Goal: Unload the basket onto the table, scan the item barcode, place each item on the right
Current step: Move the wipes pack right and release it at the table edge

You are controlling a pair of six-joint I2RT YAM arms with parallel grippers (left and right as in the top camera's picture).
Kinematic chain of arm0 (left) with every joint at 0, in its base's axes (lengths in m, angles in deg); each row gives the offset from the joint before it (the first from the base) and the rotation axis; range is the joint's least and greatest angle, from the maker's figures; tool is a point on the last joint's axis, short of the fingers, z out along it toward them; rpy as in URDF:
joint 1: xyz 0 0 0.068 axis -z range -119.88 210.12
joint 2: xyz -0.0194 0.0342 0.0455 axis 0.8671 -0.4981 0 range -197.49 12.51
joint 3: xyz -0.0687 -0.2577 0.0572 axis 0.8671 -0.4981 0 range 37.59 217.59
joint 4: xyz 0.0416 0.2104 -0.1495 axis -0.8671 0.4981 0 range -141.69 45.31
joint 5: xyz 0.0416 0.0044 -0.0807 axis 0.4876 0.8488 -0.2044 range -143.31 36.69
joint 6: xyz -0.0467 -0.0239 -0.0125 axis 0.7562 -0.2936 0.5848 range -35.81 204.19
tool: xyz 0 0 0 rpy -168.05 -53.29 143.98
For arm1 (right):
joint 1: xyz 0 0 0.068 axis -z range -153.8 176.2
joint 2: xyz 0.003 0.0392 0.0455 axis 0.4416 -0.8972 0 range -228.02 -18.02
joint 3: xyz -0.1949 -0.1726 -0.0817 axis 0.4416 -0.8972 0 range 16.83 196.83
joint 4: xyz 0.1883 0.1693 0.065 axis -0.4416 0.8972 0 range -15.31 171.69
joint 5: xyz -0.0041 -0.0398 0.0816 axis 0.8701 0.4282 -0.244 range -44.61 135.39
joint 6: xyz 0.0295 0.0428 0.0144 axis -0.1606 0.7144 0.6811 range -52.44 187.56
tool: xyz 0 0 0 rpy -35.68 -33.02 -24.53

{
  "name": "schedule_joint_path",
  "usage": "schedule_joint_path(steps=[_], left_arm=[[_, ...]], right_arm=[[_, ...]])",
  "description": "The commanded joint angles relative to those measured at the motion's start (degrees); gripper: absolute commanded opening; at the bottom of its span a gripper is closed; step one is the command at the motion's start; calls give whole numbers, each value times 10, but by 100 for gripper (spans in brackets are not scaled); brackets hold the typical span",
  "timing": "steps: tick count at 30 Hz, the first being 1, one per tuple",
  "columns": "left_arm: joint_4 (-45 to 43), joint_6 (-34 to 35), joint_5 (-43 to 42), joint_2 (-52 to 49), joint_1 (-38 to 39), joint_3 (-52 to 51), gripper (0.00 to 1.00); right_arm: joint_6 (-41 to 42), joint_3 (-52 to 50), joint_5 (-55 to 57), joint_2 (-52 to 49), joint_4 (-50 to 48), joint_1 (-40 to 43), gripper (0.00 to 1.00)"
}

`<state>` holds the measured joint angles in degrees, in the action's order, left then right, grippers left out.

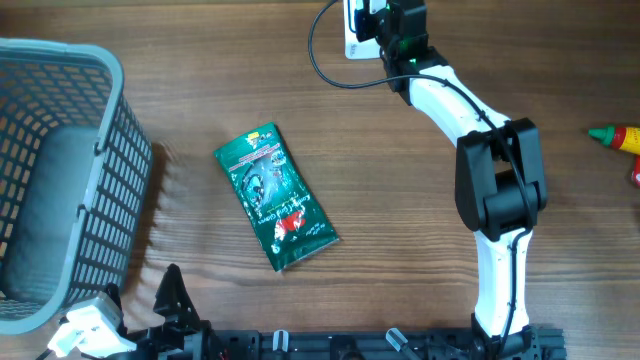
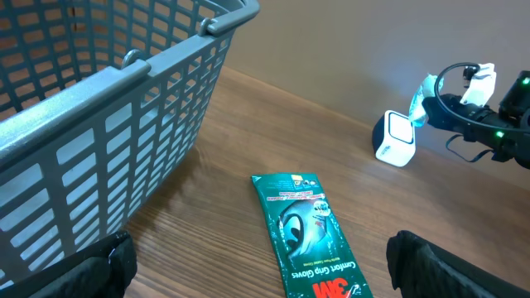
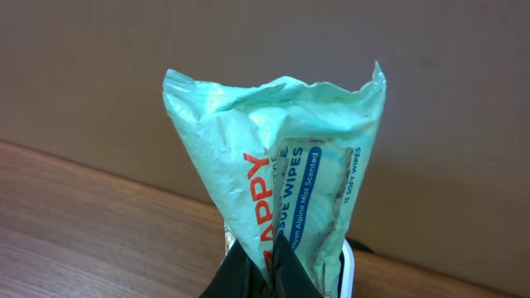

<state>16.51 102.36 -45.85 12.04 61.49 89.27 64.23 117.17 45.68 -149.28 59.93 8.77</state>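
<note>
Bare tabletop [image 1: 616,107] beside the bottle lies below my right gripper, to its right in the overhead view, so next it needs to swing across and down to release the wipes.
My right gripper [image 3: 273,261] is shut on the lower edge of a mint-green pack of wipes [image 3: 281,157], which stands upright above the fingers. Right behind the pack is the white barcode scanner [image 3: 349,273]. In the overhead view the right gripper [image 1: 385,25] is at the table's far edge, against the scanner [image 1: 353,32]. The left wrist view shows the scanner [image 2: 396,139] with the pack [image 2: 424,98] held just right of it. My left gripper [image 2: 261,265] is open and holds nothing. It hovers low at the near left [image 1: 140,295].
A green packet of gloves [image 1: 276,197] lies flat mid-table, just ahead of the left gripper [image 2: 308,236]. A grey plastic basket [image 1: 110,200] fills the left side. A red and yellow bottle [image 1: 620,137] lies at the right edge. A black cable [image 1: 320,60] loops by the scanner.
</note>
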Motion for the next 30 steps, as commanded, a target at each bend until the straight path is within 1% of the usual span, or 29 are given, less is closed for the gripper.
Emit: schedule_joint_path(steps=[1,3,6,8,9,10,12,13,14,15,17,21,23,25,26,27,28,29,30], left_arm=[[0,3,1,1,-4,0,100],[0,3,1,1,-4,0,100],[0,3,1,1,-4,0,100],[0,3,1,1,-4,0,100],[0,3,1,1,-4,0,100],[0,3,1,1,-4,0,100],[0,3,1,1,-4,0,100],[0,3,1,1,-4,0,100],[0,3,1,1,-4,0,100],[0,3,1,1,-4,0,100],[0,3,1,1,-4,0,100],[0,3,1,1,-4,0,100],[0,3,1,1,-4,0,100],[0,3,1,1,-4,0,100],[0,3,1,1,-4,0,100],[0,3,1,1,-4,0,100],[0,3,1,1,-4,0,100],[0,3,1,1,-4,0,100],[0,3,1,1,-4,0,100]], right_arm=[[21,24,74,0,24,-1,4],[38,29,129,29,58,6,4],[53,29,236,93,123,44,4],[53,29,294,103,147,74,5],[53,29,329,103,171,103,4],[59,27,335,103,191,126,4],[121,23,334,99,246,192,5],[142,23,330,97,255,213,5],[156,23,298,84,262,259,5],[155,23,275,73,262,284,4],[165,23,252,33,275,350,5],[221,23,230,-23,349,435,5],[263,24,197,-24,381,463,4],[273,36,162,-1,404,479,6],[273,43,156,23,409,480,40],[271,45,153,44,410,479,60],[263,46,146,66,410,475,78],[249,46,126,105,408,468,100],[245,46,99,150,413,454,100]])
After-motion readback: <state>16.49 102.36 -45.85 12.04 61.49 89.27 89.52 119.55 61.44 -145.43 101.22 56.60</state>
